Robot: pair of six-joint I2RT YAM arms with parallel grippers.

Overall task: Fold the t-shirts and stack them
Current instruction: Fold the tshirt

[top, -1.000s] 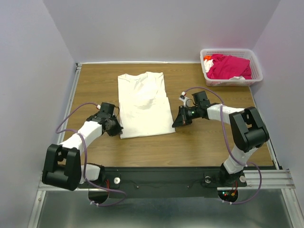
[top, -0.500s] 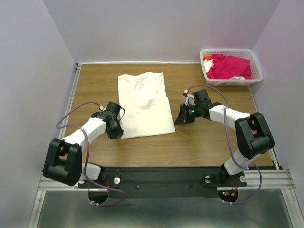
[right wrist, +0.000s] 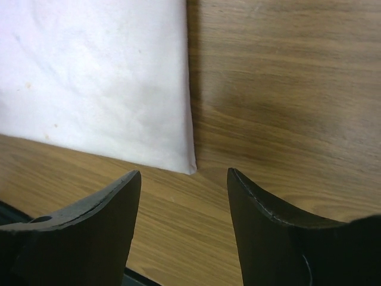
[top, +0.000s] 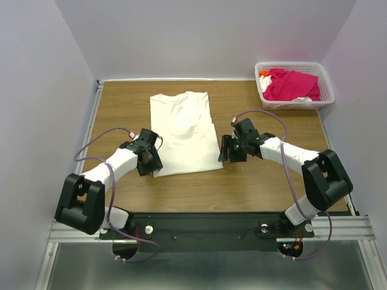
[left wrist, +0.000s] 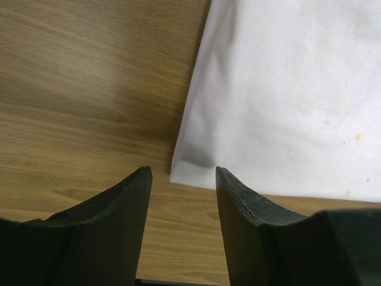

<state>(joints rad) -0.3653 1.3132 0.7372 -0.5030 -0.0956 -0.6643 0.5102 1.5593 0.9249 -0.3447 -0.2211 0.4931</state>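
Note:
My left gripper moves down onto the off-white t-shirt's near corner next, easing slightly over the t-shirt, then closes. That corner lies just beyond the open fingers.
An off-white t-shirt lies flat on the wooden table, folded lengthwise into a long rectangle with its collar toward the back. My left gripper stands open at the shirt's near left corner, nothing between its fingers. My right gripper is open too, just off the near right corner. In both wrist views the cloth corner lies just beyond the fingertips, with bare wood between them. A magenta-pink t-shirt is bunched in the basket at the back right.
The white lattice basket stands at the table's back right corner and also holds a bit of orange and white cloth. Grey walls close in the back and sides. A black rail runs along the near edge.
Both grippers have opened from shut. Each has shifted inward to the near corners of the off-white shirt. The shirt has stayed where it was.

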